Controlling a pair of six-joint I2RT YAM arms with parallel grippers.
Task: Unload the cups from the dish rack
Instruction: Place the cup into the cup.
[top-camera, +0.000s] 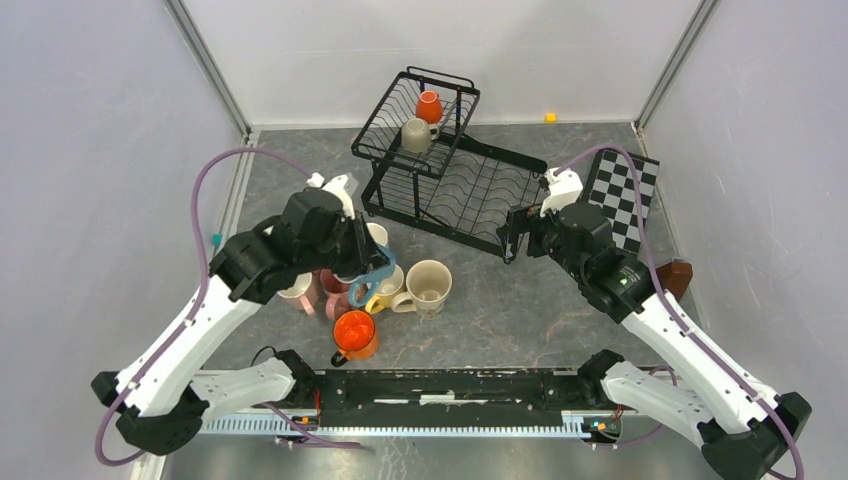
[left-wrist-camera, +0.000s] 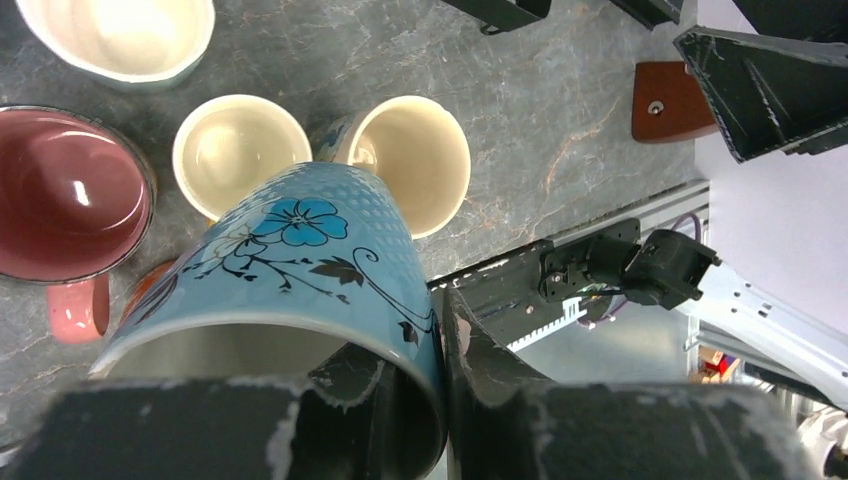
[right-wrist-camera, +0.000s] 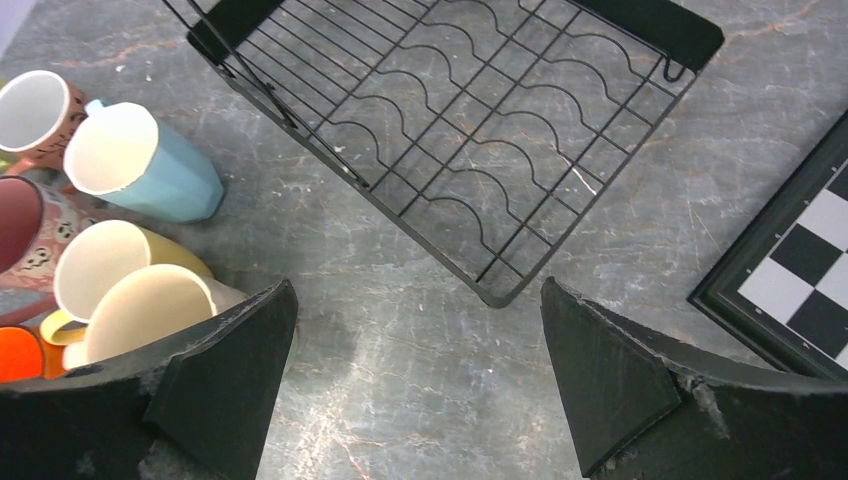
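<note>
My left gripper moves to the right in the top view next, then down over the large cream cup's opening (top-camera: 430, 281) (left-wrist-camera: 416, 163) to release there, since that opening gapes empty.
The black wire dish rack (top-camera: 470, 195) stands at the back centre. Its raised upper basket holds an orange cup (top-camera: 429, 105) and a beige cup (top-camera: 416, 134); the lower tray (right-wrist-camera: 470, 130) shows bare wire. My left gripper (top-camera: 365, 270) is shut on the rim of a blue floral cup (left-wrist-camera: 300, 260), one finger inside and one outside, above a cluster of cups on the table: pink (left-wrist-camera: 65, 190), cream (left-wrist-camera: 240, 145), cream (top-camera: 428, 287), orange (top-camera: 354, 333). My right gripper (right-wrist-camera: 415, 370) hangs open and holds nothing, over the table at the rack's near right corner.
A checkered board (top-camera: 625, 195) lies right of the rack, with a brown wooden block (top-camera: 678, 275) near it. A light blue cup (right-wrist-camera: 140, 165) and a yellow cup (right-wrist-camera: 110, 265) sit in the cluster. A small yellow piece (top-camera: 550, 117) lies by the back wall.
</note>
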